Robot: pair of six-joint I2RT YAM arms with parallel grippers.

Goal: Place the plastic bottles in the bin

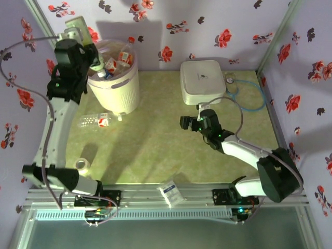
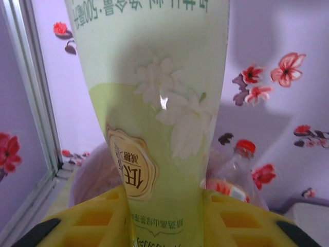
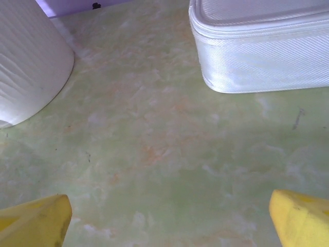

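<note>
The bin's opening is below my left gripper. I will lower my left gripper past the bin's rim into that opening and let go of the greenish plastic bottle.
My left gripper is raised at the back left, shut on a greenish plastic bottle above the left rim of the bin. In the left wrist view the yellow fingers squeeze this pale green labelled bottle, with a red-capped bottle in the bin behind it. The cream bin holds several red-and-white labelled bottles. Another clear bottle lies on the table in front of the bin. My right gripper hovers open over the mat, its fingertips wide apart with nothing between them.
A flat white rounded box sits at the back right, its side close ahead of the right gripper. A teal stethoscope lies looped beside it. A white-blue packet lies at the front edge. A small pale cylinder stands front left.
</note>
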